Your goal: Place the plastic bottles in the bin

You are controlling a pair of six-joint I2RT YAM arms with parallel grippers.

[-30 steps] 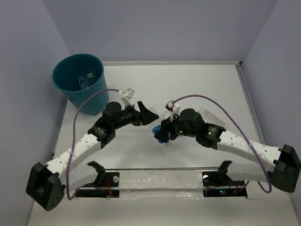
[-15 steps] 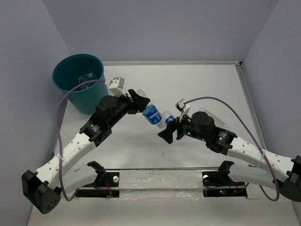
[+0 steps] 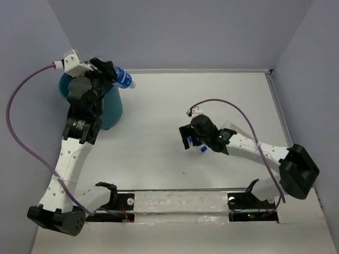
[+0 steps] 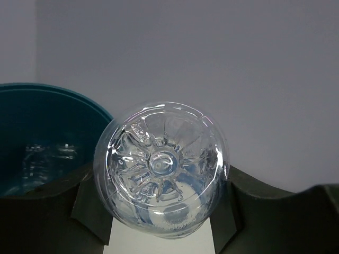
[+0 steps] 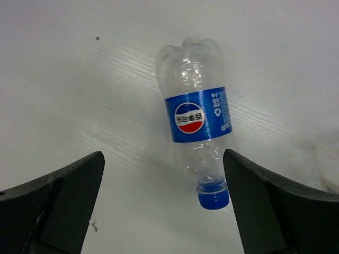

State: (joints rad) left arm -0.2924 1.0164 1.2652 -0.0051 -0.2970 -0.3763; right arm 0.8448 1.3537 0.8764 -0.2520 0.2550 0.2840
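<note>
The bottle lies below my right gripper, off-center to the right in its wrist view, so it will next lower that way around the bottle's clear part by the cap (image 5: 203, 157).
My left gripper (image 3: 108, 71) is raised beside the rim of the teal bin (image 3: 112, 108) and is shut on a blue-labelled plastic bottle (image 3: 123, 79). In the left wrist view the bottle's clear base (image 4: 161, 159) fills the space between the fingers (image 4: 90, 206), with the bin (image 4: 53, 116) to the left and clear bottles (image 4: 47, 159) lying inside it. My right gripper (image 3: 186, 138) hovers low over the table, open. A second blue-labelled bottle (image 5: 198, 121) lies flat below the right gripper (image 5: 163, 159), its blue cap (image 5: 213, 198) toward me and untouched.
A clear plastic item (image 3: 229, 127) lies on the table just right of the right wrist. A raised edge (image 3: 275, 100) borders the white table on the right, and grey walls stand behind and on both sides.
The left gripper took the labelled bottle from the right one at mid-table and carried it up to the bin's rim. The right gripper opened and dropped over another bottle.
</note>
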